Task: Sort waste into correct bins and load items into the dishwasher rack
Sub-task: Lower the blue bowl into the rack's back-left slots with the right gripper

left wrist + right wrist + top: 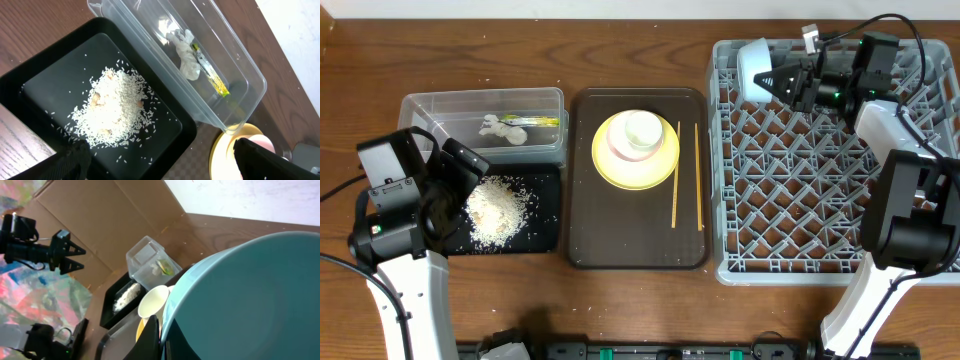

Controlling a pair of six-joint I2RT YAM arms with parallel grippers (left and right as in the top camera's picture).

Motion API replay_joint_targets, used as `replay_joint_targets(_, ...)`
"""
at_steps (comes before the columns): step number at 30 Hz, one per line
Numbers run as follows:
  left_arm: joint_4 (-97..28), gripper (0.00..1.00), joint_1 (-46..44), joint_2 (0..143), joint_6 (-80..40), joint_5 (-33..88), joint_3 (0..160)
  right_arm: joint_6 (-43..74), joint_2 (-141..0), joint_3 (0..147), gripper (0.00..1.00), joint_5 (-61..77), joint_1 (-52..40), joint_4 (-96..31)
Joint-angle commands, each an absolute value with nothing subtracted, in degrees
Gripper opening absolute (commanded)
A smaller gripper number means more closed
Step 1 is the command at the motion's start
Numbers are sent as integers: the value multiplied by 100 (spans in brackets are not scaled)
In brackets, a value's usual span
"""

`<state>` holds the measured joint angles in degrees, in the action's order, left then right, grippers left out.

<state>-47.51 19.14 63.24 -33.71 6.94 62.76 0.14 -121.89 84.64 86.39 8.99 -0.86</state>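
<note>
The pale blue bowl already sits on edge over the rack's far corner (752, 74), so next I should lower my right gripper a little, settle the bowl among the pegs and open.
My right gripper (790, 80) is shut on the rim of the pale blue bowl (752, 68), holding it on edge over the far left corner of the grey dishwasher rack (820, 200). The bowl fills the lower right part of the right wrist view (240, 295). My left gripper (165, 165) is open and empty above the black tray (545, 235), which holds the rice heap (498, 208). The clear tub (440, 105) holds the white paper scrap (500, 128) and the yellow-green wrapper (540, 121). The yellow plate (610, 170) carries a pale pink bowl (620, 145) with the white cup (643, 129) in it.
The dark brown serving tray (585, 240) lies between the bins and the rack. Two chopsticks (675, 175) lie side by side on its right half. The rack's pegged floor behind the blue bowl is bare. Cables run behind the right arm.
</note>
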Motion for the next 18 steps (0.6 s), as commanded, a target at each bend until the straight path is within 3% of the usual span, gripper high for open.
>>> replay_joint_targets(1,-4753,94,1944,6333,-3417,683,6361,-287,-12261,8458,1,8562,897,-110)
replay_joint_targets(18,-4753,94,1944,6333,-3417,683,6361,-384,-12641,8458,1,8536,1020,-303)
